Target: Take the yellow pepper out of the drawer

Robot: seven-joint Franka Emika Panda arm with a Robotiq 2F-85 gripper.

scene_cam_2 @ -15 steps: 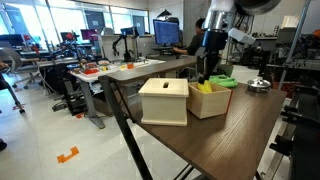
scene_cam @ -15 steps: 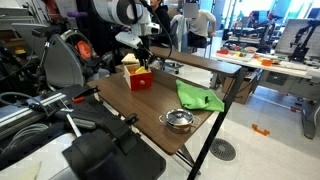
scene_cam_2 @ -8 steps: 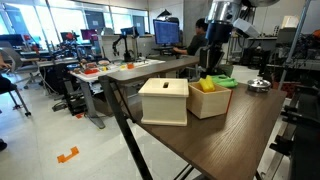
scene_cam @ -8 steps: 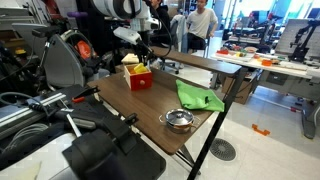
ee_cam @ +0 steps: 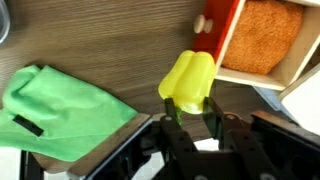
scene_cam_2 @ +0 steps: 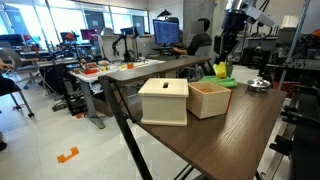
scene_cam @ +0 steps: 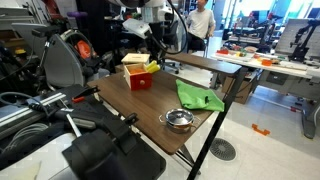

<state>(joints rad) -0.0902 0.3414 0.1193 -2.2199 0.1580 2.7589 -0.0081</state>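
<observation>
My gripper should next move down and away from the drawer (scene_cam: 138, 77), toward the bare wood near the steel bowl, to let go of the yellow pepper, because that spot is empty.
The yellow pepper (ee_cam: 187, 80) is clamped between the fingers of my gripper (ee_cam: 190, 108) and hangs in the air. It also shows in both exterior views (scene_cam: 153, 66) (scene_cam_2: 221, 70), lifted above and just beside the drawer. The drawer (scene_cam: 138, 77) is a small tan box with a red panel at the table's far end. In an exterior view it shows as an open tan box (scene_cam_2: 208, 100). In the wrist view its open compartment (ee_cam: 262, 40) holds a fuzzy orange cloth. My gripper (scene_cam: 152, 57) (scene_cam_2: 222, 62) is over the table beside the drawer.
A green cloth (scene_cam: 199, 97) (ee_cam: 65, 110) (scene_cam_2: 232, 82) lies on the wooden table beside the drawer. A steel bowl (scene_cam: 178, 120) (scene_cam_2: 259, 85) stands near the table's corner. A cream box (scene_cam_2: 164, 101) adjoins the drawer. Desks and people are in the background.
My gripper has risen from inside the drawer with the yellow pepper in it and moved sideways, off the drawer toward the green cloth.
</observation>
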